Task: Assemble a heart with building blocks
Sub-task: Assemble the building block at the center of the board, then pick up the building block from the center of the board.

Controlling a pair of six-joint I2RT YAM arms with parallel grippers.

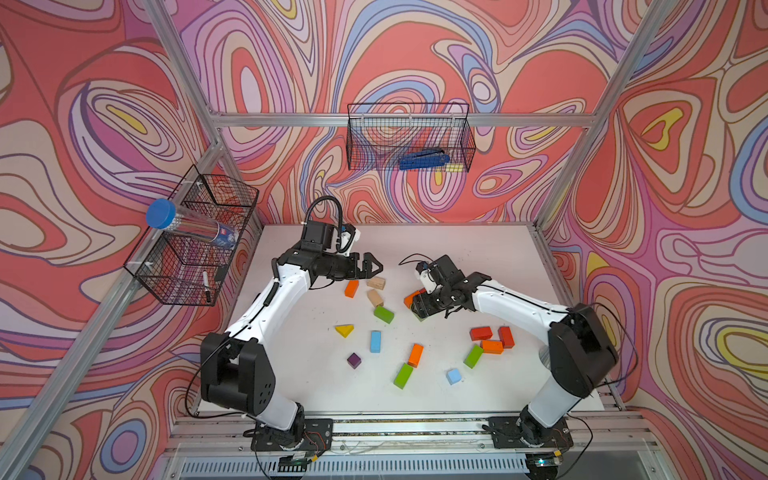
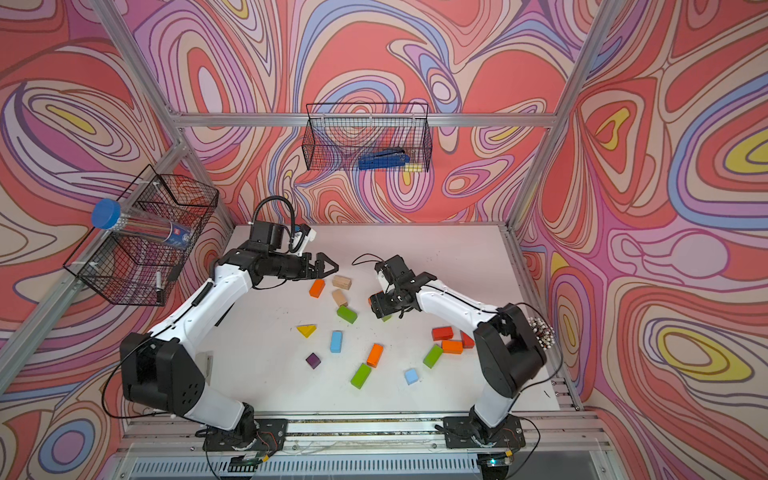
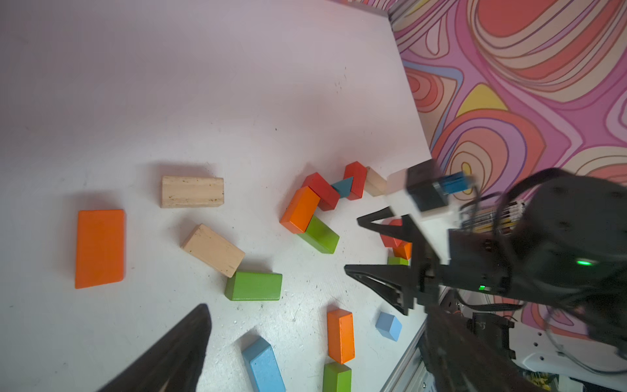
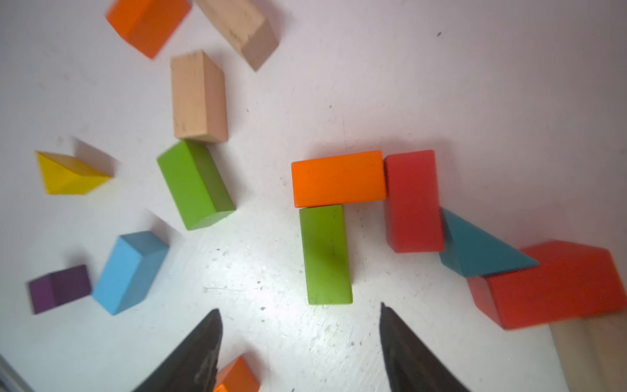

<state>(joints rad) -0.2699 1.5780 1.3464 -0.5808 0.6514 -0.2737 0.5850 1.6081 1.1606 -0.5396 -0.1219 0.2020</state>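
The left gripper tilts downward and lowers its open fingers around the far plain wooden brick (image 1: 376, 283) (image 3: 192, 192) next. The brick lies below them with clear tabletop at both ends.
A joined run of building blocks lies under my right gripper (image 4: 300, 322): an orange brick (image 4: 339, 179), a green brick (image 4: 327, 254), a red brick (image 4: 414, 200), a teal triangle (image 4: 481, 251) and a second red brick (image 4: 556, 285). The gripper is open with nothing between its fingers, close to the green brick's end. In both top views the right gripper (image 1: 419, 306) hides most of this run. My left gripper (image 1: 372, 266) hovers open and empty beside a plain wooden brick (image 1: 376, 283) and an orange brick (image 1: 351, 288). Several loose blocks are scattered across the white table (image 1: 291, 374).
A red, orange and green cluster (image 1: 492, 346) lies near the right arm. A yellow triangle (image 1: 344, 330), purple cube (image 1: 353, 360) and light blue brick (image 1: 375, 341) sit mid-table. Wire baskets hang on the back wall (image 1: 409, 137) and left wall (image 1: 195, 237).
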